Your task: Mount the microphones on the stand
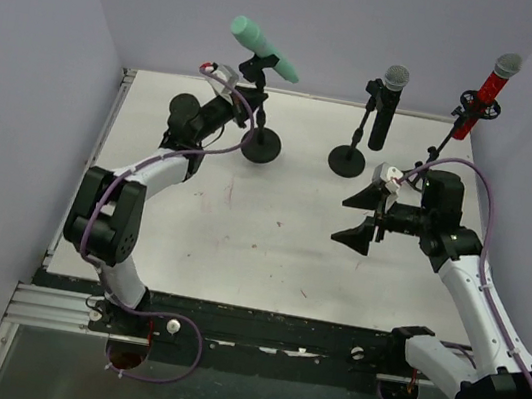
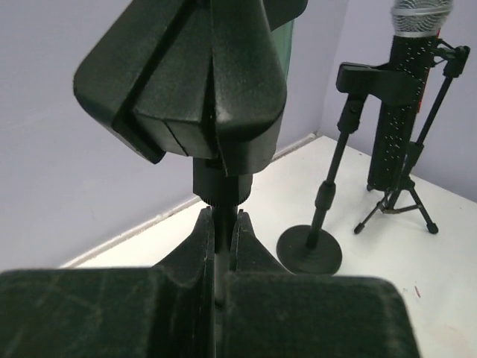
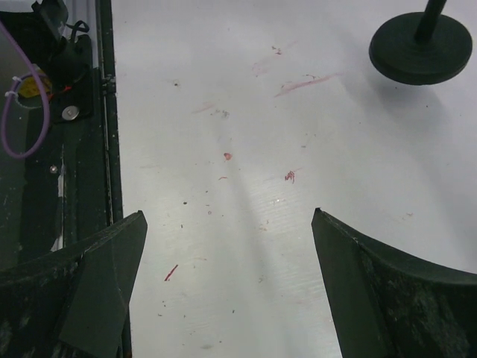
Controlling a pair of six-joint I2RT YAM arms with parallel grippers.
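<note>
Next, my left gripper will carry the thin pole (image 2: 222,224) right in the top view to the bare tabletop by the middle stand and release it.
The mint-green microphone (image 1: 264,49) lies tilted in the clip of the left stand (image 1: 262,144). My left gripper (image 1: 248,111) is shut on that stand's thin pole (image 2: 222,224), just under the black clip (image 2: 194,82). The black microphone (image 1: 387,107) stands upright in the middle stand (image 1: 347,161), seen also in the left wrist view as the black microphone (image 2: 399,112). At the back right the red microphone (image 1: 490,93) sits in a tripod stand. My right gripper (image 1: 364,218) hangs open over the bare table (image 3: 227,224), holding nothing.
Purple walls close in the white table (image 1: 238,246) on the left, back and right. A black rail (image 3: 74,112) runs along the near edge. A round stand base (image 3: 423,46) shows ahead of the right gripper. Tripod legs (image 2: 406,205) stand to the right of the middle stand.
</note>
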